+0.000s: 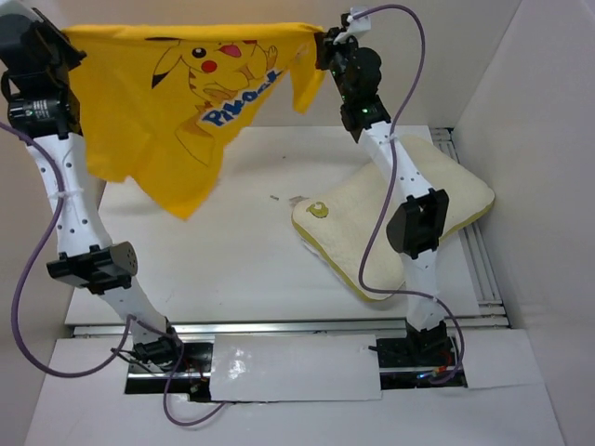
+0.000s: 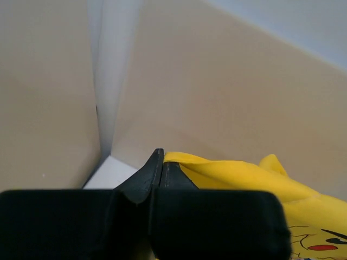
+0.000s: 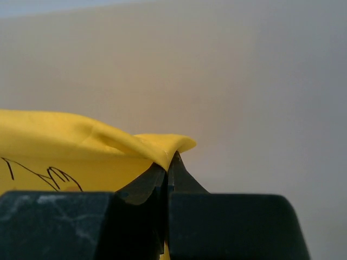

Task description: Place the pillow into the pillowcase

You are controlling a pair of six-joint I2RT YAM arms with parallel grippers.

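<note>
The left gripper moves down and back toward the base over the bare white tabletop next and releases the pillowcase's corner. That part of the tabletop is clear for the pillowcase point(image 1: 186, 93).
The yellow pillowcase point(image 1: 186, 93) with the Pikachu print hangs spread in the air at the back, stretched between both grippers. My left gripper point(image 1: 58, 42) is shut on its upper left corner; in the left wrist view the fabric point(image 2: 238, 176) comes out from the closed fingertips point(image 2: 161, 157). My right gripper point(image 1: 327, 39) is shut on the upper right corner; in the right wrist view the cloth point(image 3: 65, 146) folds over its tip point(image 3: 171, 162). The cream pillow point(image 1: 465, 200) with yellow piping lies flat on the table at the right, partly behind the right arm.
Beige walls enclose the white table point(image 1: 251, 260) on the left, back and right. A metal rail point(image 1: 279, 327) runs along the near edge. Purple cables point(image 1: 28, 307) loop beside both arms.
</note>
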